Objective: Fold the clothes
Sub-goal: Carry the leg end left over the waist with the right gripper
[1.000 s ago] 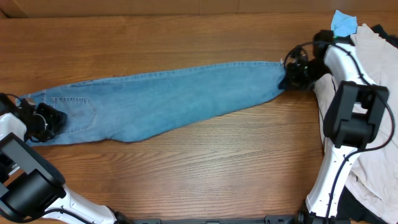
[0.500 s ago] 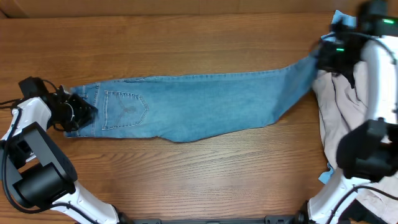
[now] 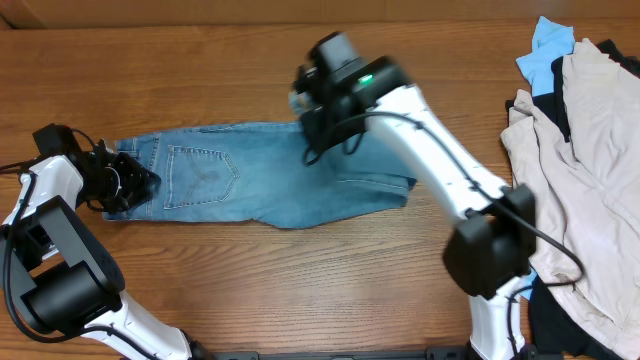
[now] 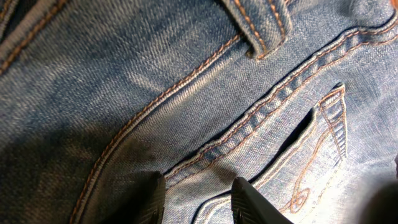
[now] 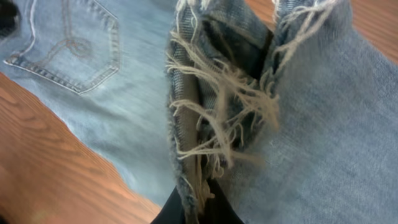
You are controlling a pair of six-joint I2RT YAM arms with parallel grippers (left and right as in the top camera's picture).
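I should carry the hems left in the overhead view and down beside the back pocket with my right gripper, so the legs lie doubled over.
The light-blue jeans (image 3: 250, 185) lie across the table's middle, waist to the left, a stitched back pocket (image 3: 203, 172) facing up. My left gripper (image 3: 135, 182) is at the waistband; in the left wrist view its fingers (image 4: 196, 199) sit on either side of a ridge of denim (image 4: 186, 93) beside a pocket seam. My right gripper (image 3: 318, 135) is shut on the frayed leg hems (image 5: 217, 106) and holds them above the jeans' middle, the legs doubled back leftward. In the right wrist view its fingers (image 5: 199, 208) pinch the hems, with the pocket (image 5: 68, 43) at the upper left.
A pile of beige garments (image 3: 590, 150) covers the table's right side, with a small sky-blue cloth (image 3: 545, 45) at its far end and a dark garment (image 3: 560, 320) at its near end. Bare wooden table (image 3: 300, 290) lies in front of the jeans.
My right gripper has carried the leg hems from the far right leftward over the jeans, doubling the legs back. The left gripper earlier moved right with the waist, then stayed put.
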